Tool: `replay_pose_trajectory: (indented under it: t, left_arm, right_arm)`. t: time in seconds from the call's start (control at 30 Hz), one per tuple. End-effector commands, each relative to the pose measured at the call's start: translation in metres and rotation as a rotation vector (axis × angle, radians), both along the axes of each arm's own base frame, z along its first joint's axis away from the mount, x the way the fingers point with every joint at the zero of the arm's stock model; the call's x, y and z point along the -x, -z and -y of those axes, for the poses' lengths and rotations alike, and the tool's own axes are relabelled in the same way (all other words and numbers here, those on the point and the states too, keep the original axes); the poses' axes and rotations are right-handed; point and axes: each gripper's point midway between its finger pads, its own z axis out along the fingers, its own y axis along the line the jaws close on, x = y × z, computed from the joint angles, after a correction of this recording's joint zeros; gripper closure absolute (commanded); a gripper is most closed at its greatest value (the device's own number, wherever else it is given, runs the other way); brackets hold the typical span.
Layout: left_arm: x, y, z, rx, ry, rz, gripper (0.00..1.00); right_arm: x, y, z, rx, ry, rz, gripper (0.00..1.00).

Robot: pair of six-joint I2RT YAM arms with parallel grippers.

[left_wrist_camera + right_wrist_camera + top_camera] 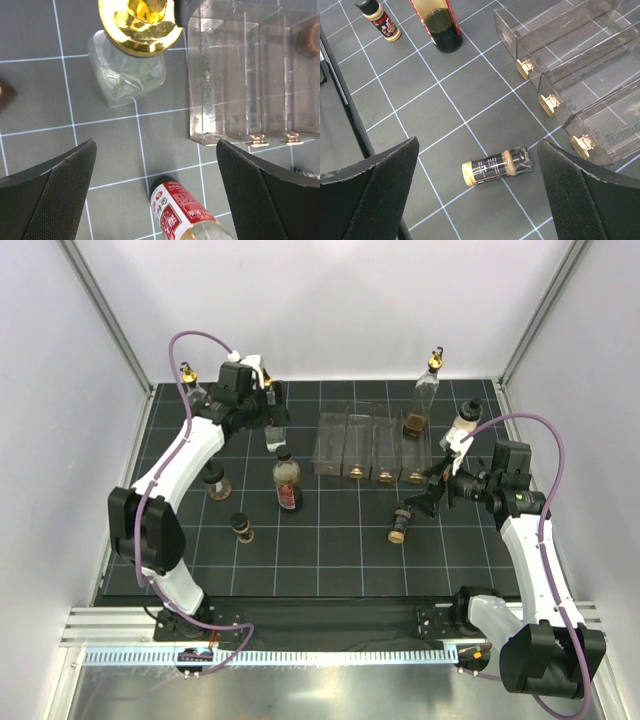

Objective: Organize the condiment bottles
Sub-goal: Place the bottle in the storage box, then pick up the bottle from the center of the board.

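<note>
I will next move my left gripper outward and close its open fingers around the gold spout (267, 382) (140, 22), because that spout is outward of them on top of the clear bottle.
Condiment bottles are spread over the black gridded mat. My left gripper (262, 390) hangs open above a clear bottle with a gold spout (140, 22). A red-labelled bottle (177, 207) shows below, between the open fingers, untouched. My right gripper (430, 495) is open over a small dark bottle with tan bands (495, 167) lying on its side (400, 523), and is clear of it. Another tall clear bottle (428, 390) stands at the back right, and a second (188, 380) at the back left. Short brown bottles (216, 483) (241, 528) stand at the left.
The clear plastic compartment rack (370, 445) sits mid-mat with a brown bottle (413, 423) in its right slot. A pale bottle (463, 423) stands to its right. The rack's gold-handled fronts (547, 102) lie close to my right fingers. White walls enclose the mat.
</note>
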Motion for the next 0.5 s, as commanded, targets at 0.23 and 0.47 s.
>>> replay_pose_trajectory:
  t: [0.23, 0.47]
  left_arm:
    - [-0.047, -0.046, -0.010, -0.085, -0.101, 0.175, 0.05]
    - [-0.069, -0.054, -0.008, -0.112, -0.104, 0.212, 0.16]
  right_arm:
    - [-0.002, -0.006, -0.001, 0.000, -0.026, 0.040, 0.00]
    - [-0.004, -0.004, 0.000, 0.008, -0.024, 0.036, 0.00]
